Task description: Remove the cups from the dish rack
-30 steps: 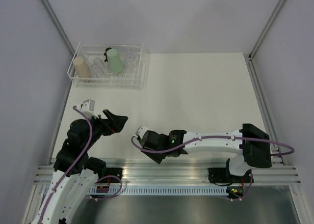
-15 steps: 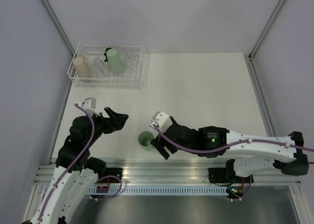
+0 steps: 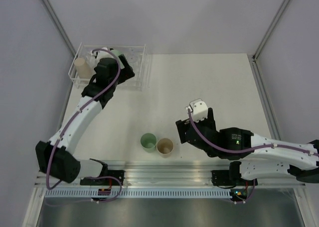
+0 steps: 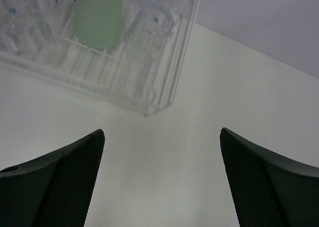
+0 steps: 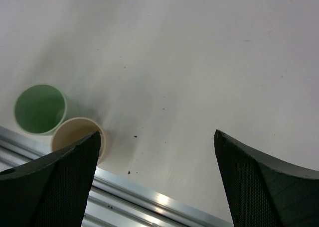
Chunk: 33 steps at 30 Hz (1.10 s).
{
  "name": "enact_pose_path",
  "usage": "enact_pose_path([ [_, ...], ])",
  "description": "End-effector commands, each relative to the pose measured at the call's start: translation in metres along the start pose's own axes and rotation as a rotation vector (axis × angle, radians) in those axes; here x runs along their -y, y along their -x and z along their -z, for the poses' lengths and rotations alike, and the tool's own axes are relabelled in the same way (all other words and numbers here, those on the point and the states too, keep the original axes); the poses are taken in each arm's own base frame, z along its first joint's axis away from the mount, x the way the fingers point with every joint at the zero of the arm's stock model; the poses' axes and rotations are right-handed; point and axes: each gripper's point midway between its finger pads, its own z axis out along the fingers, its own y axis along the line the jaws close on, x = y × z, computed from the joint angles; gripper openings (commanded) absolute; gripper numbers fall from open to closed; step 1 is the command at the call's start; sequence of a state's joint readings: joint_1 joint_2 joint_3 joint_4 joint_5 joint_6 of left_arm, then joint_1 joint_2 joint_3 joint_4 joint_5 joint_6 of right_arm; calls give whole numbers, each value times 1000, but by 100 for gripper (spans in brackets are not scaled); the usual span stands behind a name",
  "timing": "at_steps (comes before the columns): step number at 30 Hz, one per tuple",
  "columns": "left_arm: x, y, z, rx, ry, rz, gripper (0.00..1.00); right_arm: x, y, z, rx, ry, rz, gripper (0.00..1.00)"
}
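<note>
My left gripper moves away from my base past the rack's near rim next, down onto the nearer clear cup by the rack's corner (image 3: 135,60) (image 4: 152,26).
The white wire dish rack (image 3: 142,77) stands at the far left of the table. A tan cup (image 3: 79,66) stands in its left end. My left gripper (image 3: 127,70) hovers over the rack's right part, open and empty. In the left wrist view the gripper (image 4: 162,132) faces the rack's near corner (image 4: 164,95), with a mint green cup (image 4: 98,15) and clear cups (image 4: 154,20) inside. A green cup (image 3: 148,141) and a tan cup (image 3: 165,146) stand upright near the front edge. My right gripper (image 3: 178,132) is open and empty, just right of them; both cups show in its view, green (image 5: 40,109) and tan (image 5: 75,132).
A metal rail (image 5: 164,207) runs along the table's near edge, just in front of the two unloaded cups. Grey walls close in the table on the left, back and right.
My left arm has reached from near its base out to the rack. A tan cup now stands beside the green cup. My right gripper has drawn back to the right.
</note>
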<state>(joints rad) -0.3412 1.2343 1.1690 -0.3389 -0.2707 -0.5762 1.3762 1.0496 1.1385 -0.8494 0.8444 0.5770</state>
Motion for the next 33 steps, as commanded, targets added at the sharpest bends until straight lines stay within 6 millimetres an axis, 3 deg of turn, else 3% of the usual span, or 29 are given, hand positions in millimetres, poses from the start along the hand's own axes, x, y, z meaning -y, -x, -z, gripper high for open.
enact_pose_path([
  [1,-10,39,-51,104,180,-109,100,36,-7,5,21,-101,-86,98],
  [3,-6,61,-70,142,222,-166,100,43,-9,10,30,-90,-118,98],
  [4,-13,45,-97,89,250,-212,100,44,-10,11,31,-85,-139,98],
  [5,-3,62,-103,112,232,-205,100,46,-13,12,27,-80,-140,98],
  [6,-3,64,-114,96,219,-201,100,48,-13,15,32,-67,-154,98],
  [11,-13,52,-179,-2,220,-187,100,45,-28,15,-4,-37,-175,98],
  [13,-7,58,-193,5,193,-203,100,43,-32,14,-15,-25,-173,98],
  [14,-11,41,-210,-37,182,-208,100,40,-37,13,-28,-18,-171,98],
  [17,-7,39,-227,-44,145,-201,100,36,-42,12,-45,-1,-171,98],
  [18,-8,28,-238,-65,137,-208,100,36,-44,12,-51,1,-177,98],
  [24,4,18,-258,-67,49,-223,100,32,-51,10,-71,10,-188,98],
  [28,-1,10,-270,-72,59,-233,100,34,-52,11,-84,2,-180,98],
  [33,-15,-12,-292,-105,82,-245,100,33,-48,14,-82,9,-185,98],
])
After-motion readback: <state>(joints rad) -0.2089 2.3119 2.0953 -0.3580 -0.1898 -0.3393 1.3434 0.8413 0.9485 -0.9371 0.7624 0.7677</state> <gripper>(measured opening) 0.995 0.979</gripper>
